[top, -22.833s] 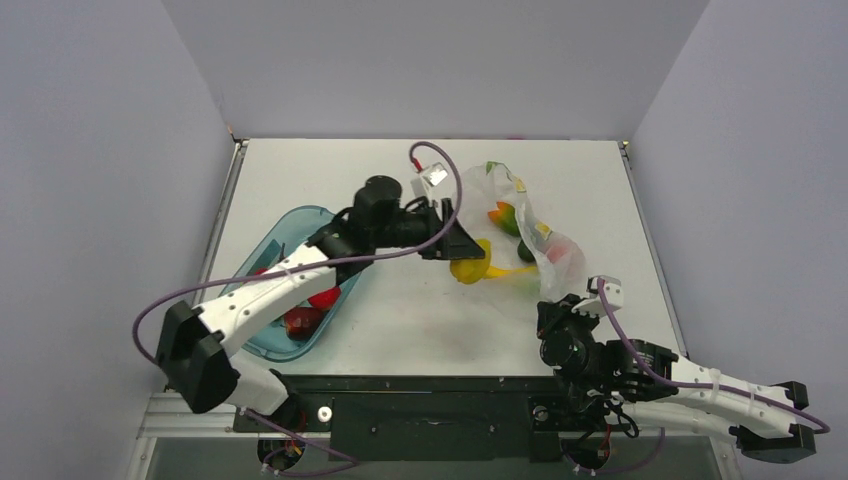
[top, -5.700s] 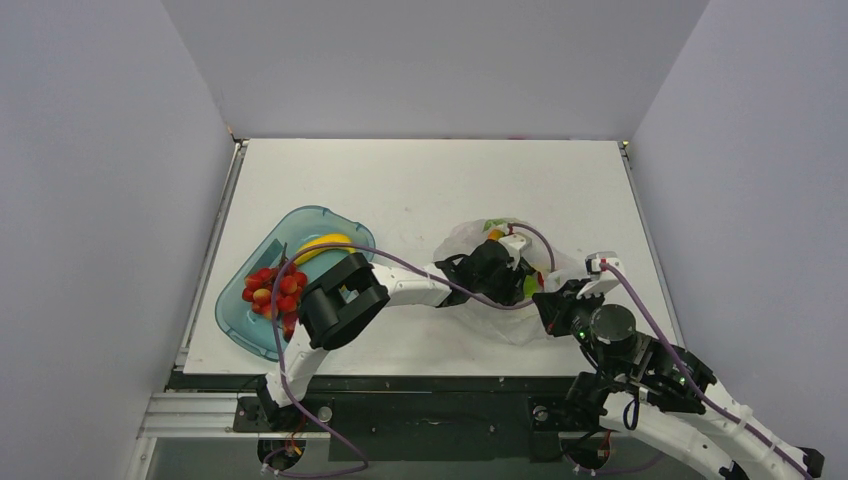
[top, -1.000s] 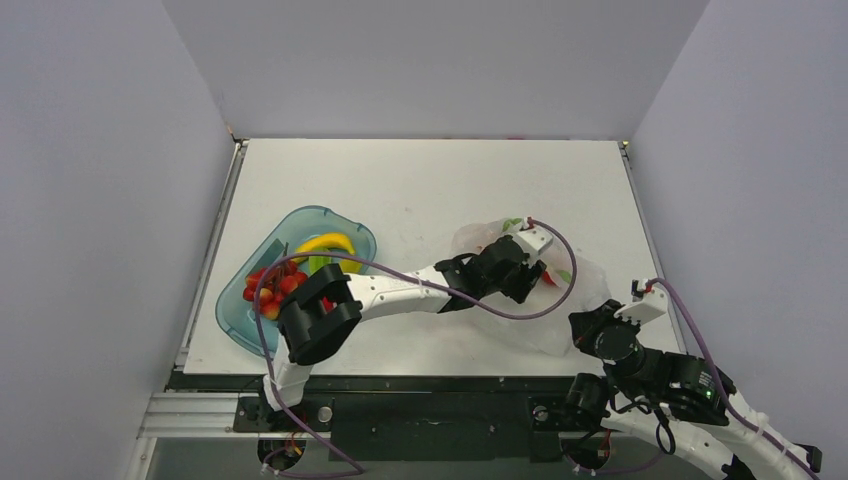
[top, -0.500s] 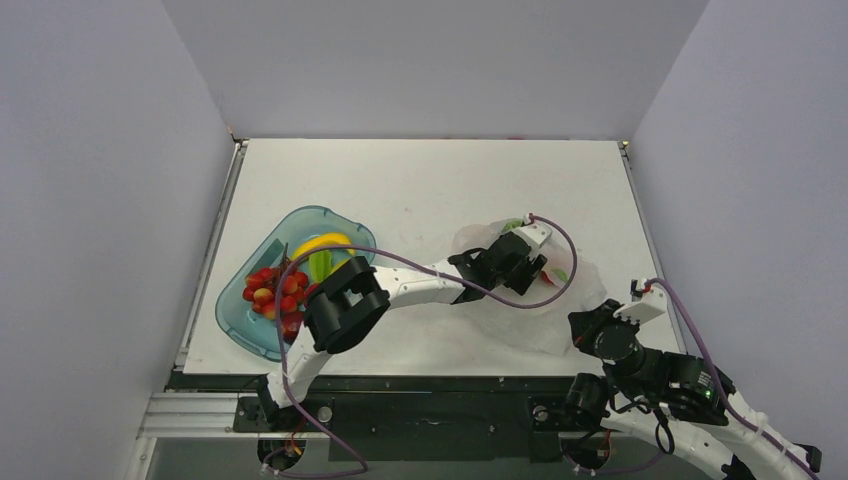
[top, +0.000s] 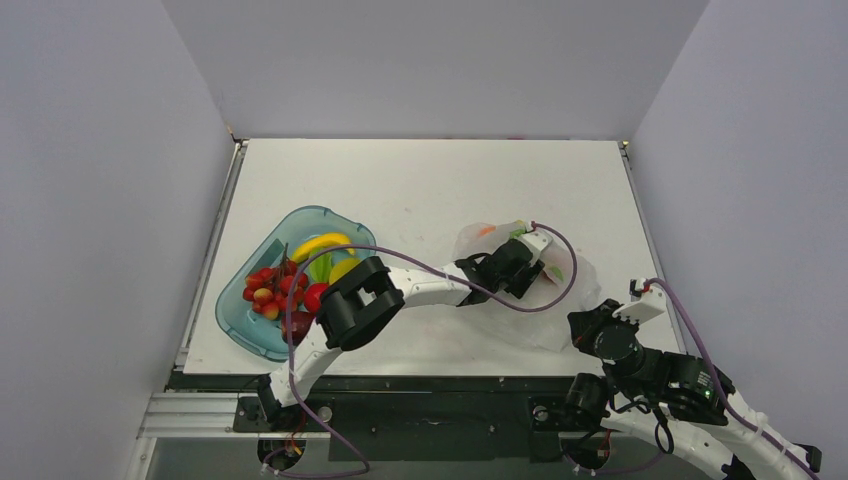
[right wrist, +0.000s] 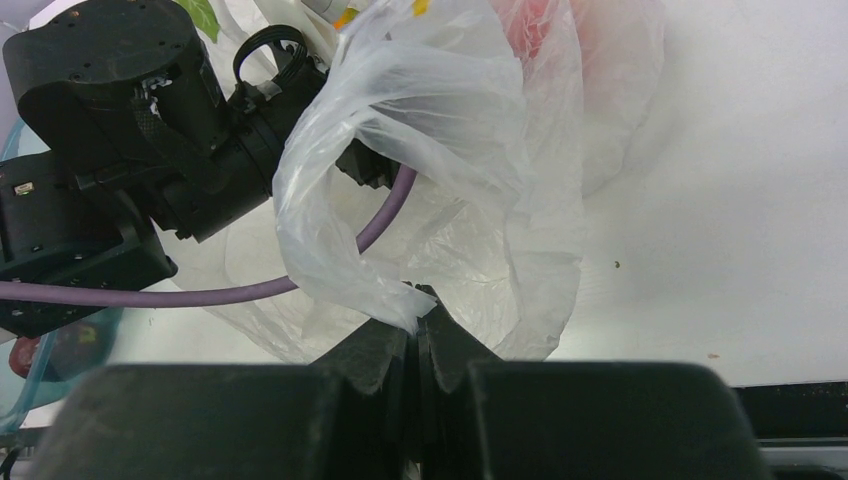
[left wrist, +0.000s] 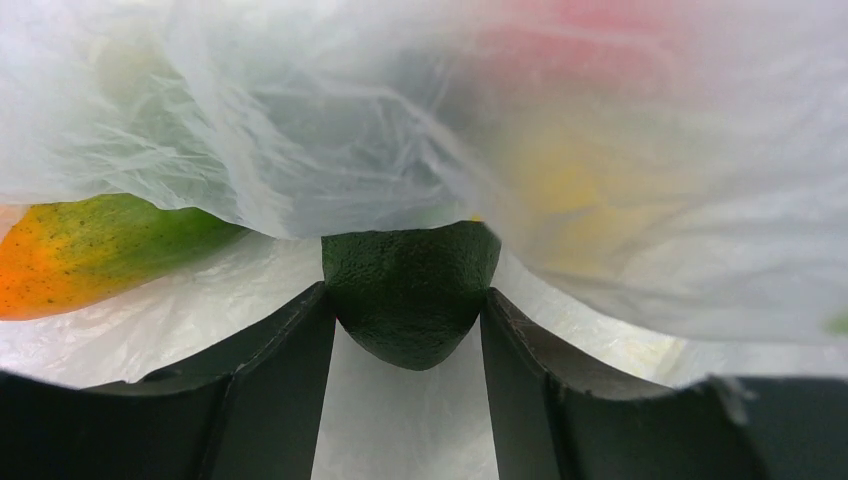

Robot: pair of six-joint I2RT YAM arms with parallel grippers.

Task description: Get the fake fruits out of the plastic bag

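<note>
My left gripper will rise from the bag (top: 578, 292), go across to the banana at the tray's far end (top: 307, 227) and let go there, because that end of the tray is to its left in the top view.
The plastic bag (top: 578, 292) lies crumpled at the right of the table. My left gripper (top: 517, 264) is inside its mouth. In the left wrist view the gripper (left wrist: 405, 305) is shut on a dark green fruit piece (left wrist: 410, 280), which sits between both fingers. The orange-green mango (left wrist: 85, 250) lies to its left under the bag's film (left wrist: 300, 120). A red fruit (left wrist: 590, 40) shows blurred through the film. My right gripper (right wrist: 415, 322) is shut on a pinch of the bag's edge (right wrist: 440, 130); in the top view it (top: 588, 322) is at the bag's near right corner.
A teal-blue tray (top: 238, 328) at the left holds a yellow banana (top: 320, 243), a cluster of red berries (top: 272, 290) and other fruit. The left arm's purple cable (right wrist: 200, 292) loops over the bag. The table's right edge is close to the bag.
The left arm's elbow has swung right and its gripper has moved down deep into the bag. The right gripper has kept its hold on the bag.
</note>
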